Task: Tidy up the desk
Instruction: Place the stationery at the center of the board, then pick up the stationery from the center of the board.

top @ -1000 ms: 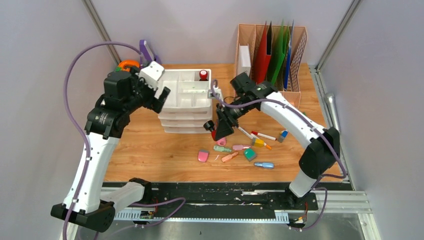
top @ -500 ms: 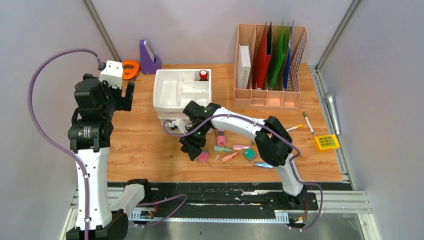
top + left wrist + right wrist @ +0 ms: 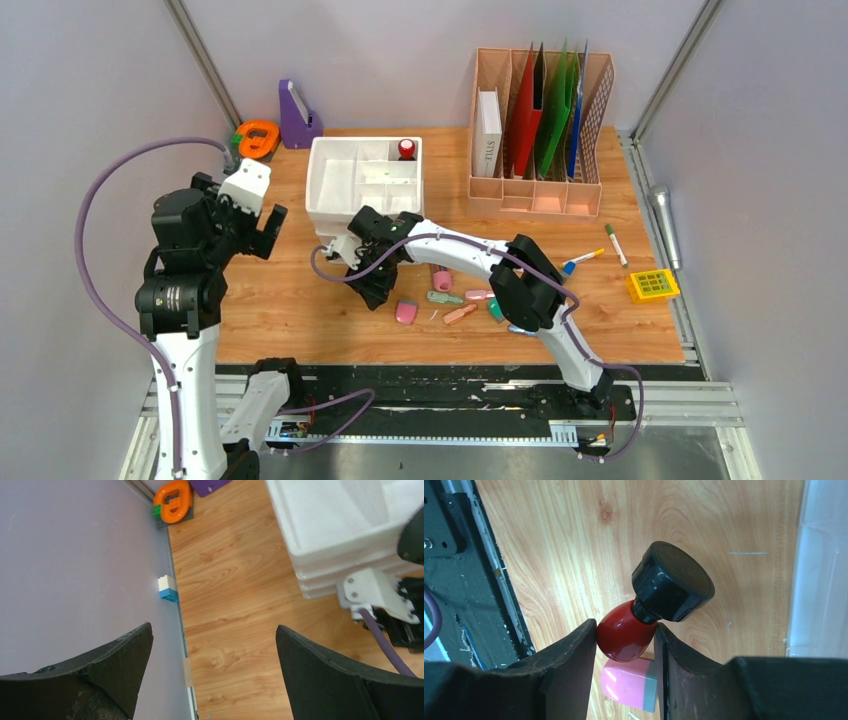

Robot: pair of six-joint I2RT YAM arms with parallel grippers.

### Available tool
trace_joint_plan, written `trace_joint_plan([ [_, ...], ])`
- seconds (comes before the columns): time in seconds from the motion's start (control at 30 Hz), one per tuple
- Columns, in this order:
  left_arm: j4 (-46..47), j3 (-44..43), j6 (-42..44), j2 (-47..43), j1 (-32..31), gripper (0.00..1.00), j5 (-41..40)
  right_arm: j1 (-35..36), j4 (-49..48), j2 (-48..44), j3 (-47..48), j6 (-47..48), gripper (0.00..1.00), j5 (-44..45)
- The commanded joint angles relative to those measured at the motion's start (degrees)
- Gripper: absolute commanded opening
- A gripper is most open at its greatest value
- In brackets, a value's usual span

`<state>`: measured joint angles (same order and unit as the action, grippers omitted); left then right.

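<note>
Bare wood and wall lie between my left gripper's fingers, so it will next move down, back and to the right in the top view onto the stamp's red end.
The desk (image 3: 290,300) is light-brown wood-grain planks. My right gripper (image 3: 373,288) hovers just in front of the white drawer organizer (image 3: 365,180). In the right wrist view this gripper (image 3: 625,626) is shut on a small red stamp (image 3: 624,637) with a black base (image 3: 672,582), held above a pink eraser (image 3: 631,682). In the top view the arm hides the held stamp. My left gripper (image 3: 268,222) hangs open and empty over the desk's left side; in its wrist view the gripper (image 3: 214,627) frames bare wood beside the grey wall.
A second red stamp (image 3: 407,150) stands in the organizer's top tray. Small items (image 3: 460,314) and the eraser (image 3: 406,312) lie scattered mid-desk. A file holder (image 3: 540,130) stands back right, an orange tape dispenser (image 3: 258,137) back left, markers (image 3: 614,243) and a yellow box (image 3: 652,285) at right.
My right gripper has carried the red stamp leftward along the front of the organizer. The left arm pulled away from the organizer to the desk's left side, then eased back in slightly.
</note>
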<state>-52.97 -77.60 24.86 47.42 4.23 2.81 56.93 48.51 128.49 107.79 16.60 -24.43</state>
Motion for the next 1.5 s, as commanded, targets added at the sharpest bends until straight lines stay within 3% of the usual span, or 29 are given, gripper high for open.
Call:
trace_joint_plan([
  [0.0,-5.81,0.92,7.59,-1.27,0.34,1.00,11.02,-0.37,-0.18,1.76,1.96,0.70,0.41,2.86],
  [0.2,-12.02,2.28,13.20,-2.31,0.35,1.00,16.94,-0.41,0.70,0.92,2.36,1.95,0.55,6.04],
  [0.43,-16.75,3.76,20.93,-4.07,0.34,1.00,20.95,-0.40,2.89,-3.46,1.73,1.94,0.62,7.28],
  [0.77,-24.15,11.57,39.21,-6.21,0.28,1.00,31.73,-3.66,5.01,-23.35,-8.42,4.91,0.63,1.80],
  [0.97,-24.46,15.35,49.42,-4.42,-1.43,1.00,36.43,-13.75,5.42,-35.26,-15.86,7.23,0.62,-6.68],
  [1.17,-17.32,17.35,48.12,1.99,-17.91,1.00,28.73,-28.37,5.43,-42.12,-20.05,6.98,0.62,-17.40],
  [1.47,-3.24,22.62,43.67,15.33,-37.74,0.99,13.71,-41.44,1.82,-47.78,-29.08,5.15,0.61,-24.26],
])
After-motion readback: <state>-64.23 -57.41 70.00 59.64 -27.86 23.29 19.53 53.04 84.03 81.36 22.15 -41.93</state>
